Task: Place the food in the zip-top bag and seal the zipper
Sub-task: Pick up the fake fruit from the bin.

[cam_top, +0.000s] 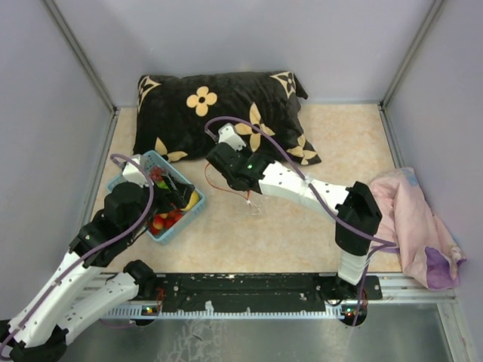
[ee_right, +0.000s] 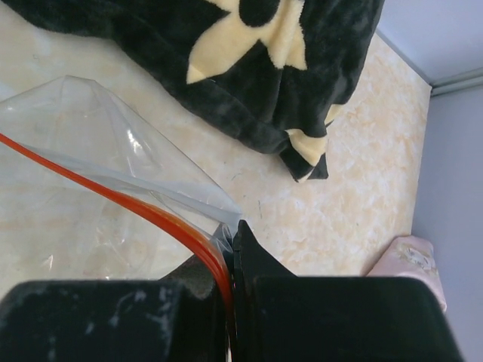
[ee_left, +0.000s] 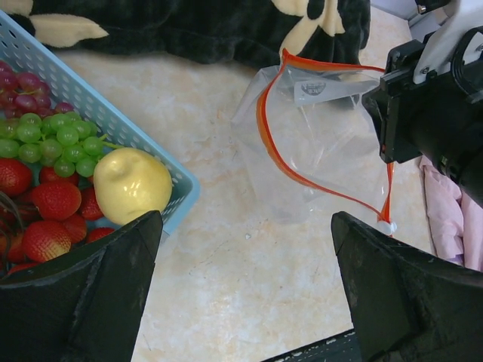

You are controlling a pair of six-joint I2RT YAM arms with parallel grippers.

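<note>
I will lower my left gripper toward the left in the wrist view and close it around the yellow pear-like fruit (cam_top: 193, 201) (ee_left: 132, 185), because the fruit is uncovered at the corner of the basket.
The food lies in a light blue basket (ee_left: 124, 124): a yellow pear-like fruit (ee_left: 132, 185), green grapes (ee_left: 60, 143) and red strawberries (ee_left: 53, 200). My left gripper (ee_left: 245, 294) is open over the bare table just right of the basket's corner, with nothing between its fingers. The clear zip-top bag (ee_left: 317, 143) hangs with its mouth gaping, and no food shows inside it. The orange zipper (ee_right: 113, 196) runs into my right gripper (ee_right: 232, 241), which is shut on the bag's top edge. In the top view the right gripper (cam_top: 223, 167) holds the bag beside the basket (cam_top: 143, 162).
A black pillow with yellow flowers (cam_top: 219, 113) lies at the back, just behind the bag. A pink cloth (cam_top: 419, 219) is bunched at the right wall. Grey walls close in the table on three sides. A black rail (cam_top: 249, 290) runs along the near edge.
</note>
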